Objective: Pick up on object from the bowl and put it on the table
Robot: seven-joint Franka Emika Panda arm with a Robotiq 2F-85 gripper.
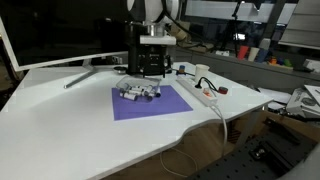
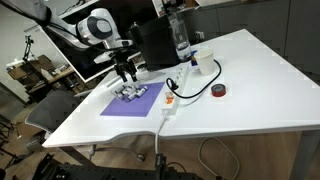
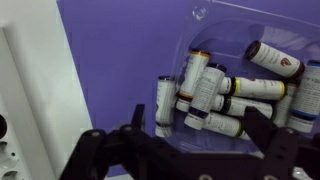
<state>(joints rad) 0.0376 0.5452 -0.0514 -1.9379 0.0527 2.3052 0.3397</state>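
The slanted tube beside the brown-capped one is below, between my gripper's open fingers, so my gripper will move down into the clear bowl (image 3: 215, 30) and onto that tube next.
A clear plastic bowl (image 3: 215, 30) sits on a purple mat (image 3: 110, 60) and holds several small dark bottles with white labels and caps (image 3: 215, 92). In both exterior views the bowl with bottles (image 1: 138, 93) (image 2: 135, 92) lies at the mat's far edge on the white table (image 1: 70, 115) (image 2: 250, 90). My gripper (image 3: 195, 125) hangs just above the bowl, open and empty, with its fingers on either side of the bottle pile. It also shows in both exterior views (image 1: 148, 68) (image 2: 126, 72).
A white power strip (image 1: 203, 92) (image 2: 170, 100) with cables lies beside the mat. A red-and-black tape roll (image 2: 219, 91), a white cup (image 2: 205, 62) and a bottle (image 2: 180, 35) stand further off. A monitor (image 1: 60, 30) stands at the table's back.
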